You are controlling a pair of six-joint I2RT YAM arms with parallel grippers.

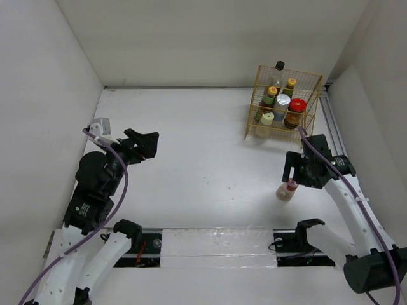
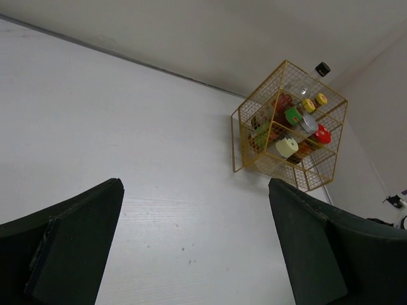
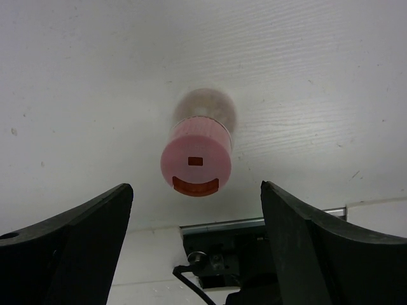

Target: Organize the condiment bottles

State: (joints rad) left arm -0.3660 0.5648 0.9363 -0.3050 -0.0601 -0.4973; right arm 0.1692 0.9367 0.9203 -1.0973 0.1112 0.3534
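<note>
I will lower my right gripper next onto the bottle's pink cap point(image 1: 292, 185) point(image 3: 196, 157) below its fingers and close it there, because the fingers are already open wider than the cap.
A pink-capped bottle point(image 1: 287, 190) stands upright on the white table at the near right; it also shows from above in the right wrist view point(image 3: 196, 162). My right gripper point(image 1: 292, 173) is open just above and beside it, its jaws wide on either side and not touching it point(image 3: 196, 206). The other bottles sit in a yellow wire rack point(image 1: 304, 79) at the far right: black-capped point(image 1: 280, 65), two yellow-capped point(image 1: 271, 92) point(image 1: 291, 82), silver-capped point(image 1: 283, 100), red-lidded point(image 1: 297, 105), cream point(image 1: 267, 118). My left gripper point(image 1: 150, 143) is open and empty at the left point(image 2: 195, 190).
The rack point(image 2: 245, 136) stands against the back right corner. White walls close in the table at the back and both sides. A metal rail point(image 1: 216, 244) with the arm bases runs along the near edge. A track point(image 1: 334, 124) runs along the right wall.
</note>
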